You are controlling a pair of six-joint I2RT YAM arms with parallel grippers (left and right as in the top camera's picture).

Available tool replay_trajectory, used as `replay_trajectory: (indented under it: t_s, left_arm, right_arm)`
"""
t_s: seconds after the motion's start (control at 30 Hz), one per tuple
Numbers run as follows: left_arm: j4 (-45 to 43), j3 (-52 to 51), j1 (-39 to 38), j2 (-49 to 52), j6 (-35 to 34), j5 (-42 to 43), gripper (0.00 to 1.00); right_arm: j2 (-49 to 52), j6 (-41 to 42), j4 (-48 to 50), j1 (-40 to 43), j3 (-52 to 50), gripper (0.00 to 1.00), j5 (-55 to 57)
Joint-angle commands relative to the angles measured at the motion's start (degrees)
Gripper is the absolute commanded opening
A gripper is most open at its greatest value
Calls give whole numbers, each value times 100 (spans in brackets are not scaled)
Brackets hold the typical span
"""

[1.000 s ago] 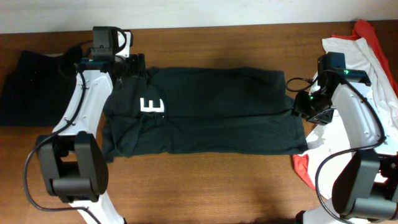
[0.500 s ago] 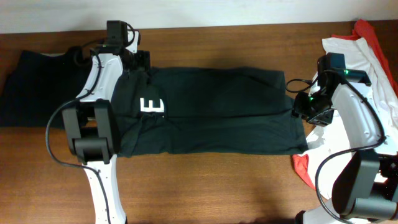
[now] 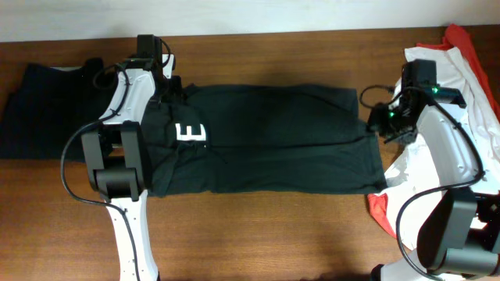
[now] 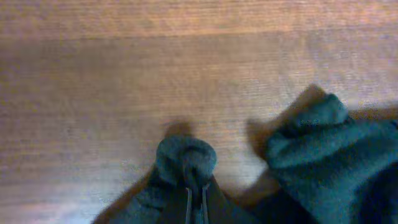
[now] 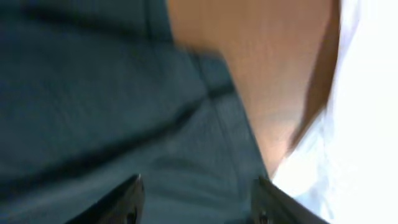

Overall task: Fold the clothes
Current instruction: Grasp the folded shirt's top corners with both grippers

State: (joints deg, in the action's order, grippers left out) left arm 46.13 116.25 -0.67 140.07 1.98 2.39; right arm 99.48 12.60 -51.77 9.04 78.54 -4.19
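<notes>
The right gripper moves outward and to the left in the overhead view, down onto the shirt's free far corner (image 3: 353,94) next, since my left gripper holds the other.
A dark green T-shirt (image 3: 273,140) with a white logo (image 3: 190,132) lies spread flat across the middle of the table. My left gripper (image 3: 172,87) sits at the shirt's far left corner. In the left wrist view this gripper (image 4: 196,188) is shut on a bunched fold of the green cloth (image 4: 185,158). My right gripper (image 3: 380,121) hovers at the shirt's right edge. In the right wrist view its jaws (image 5: 199,196) stand open over the green fabric (image 5: 93,106), with nothing pinched between them.
A dark garment (image 3: 39,109) lies at the far left of the table. A heap of white and red clothes (image 3: 461,78) fills the right side, with a red piece (image 3: 379,209) near the shirt's front right corner. Bare wood (image 3: 258,234) runs along the front.
The left gripper has closed on the shirt's far left corner. The right gripper has shifted slightly toward the far side along the shirt's right edge.
</notes>
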Motion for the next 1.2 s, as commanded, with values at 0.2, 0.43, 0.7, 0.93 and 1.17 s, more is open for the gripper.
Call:
replay_trajectory:
  t_s: [0.2, 0.43, 0.7, 0.93, 1.17]
  left_arm:
    - [1062, 527, 83, -387, -46, 234, 1]
    - [1639, 514, 79, -387, -90, 236, 0]
    - [1725, 485, 79, -387, -109, 236, 0]
    - [1740, 485, 79, -387, -109, 236, 1]
    - [1725, 503, 101, -393, -107, 232, 1]
  right_arm:
    - [723, -444, 2179, -55, 28, 60, -356]
    - [1808, -243, 4221, -247, 28, 61, -634]
    - [2662, -42, 4701, -459, 28, 62, -157]
    - [2763, -7, 4734, -459, 28, 5, -153]
    - [2496, -9, 4492, -407, 35, 4, -149]
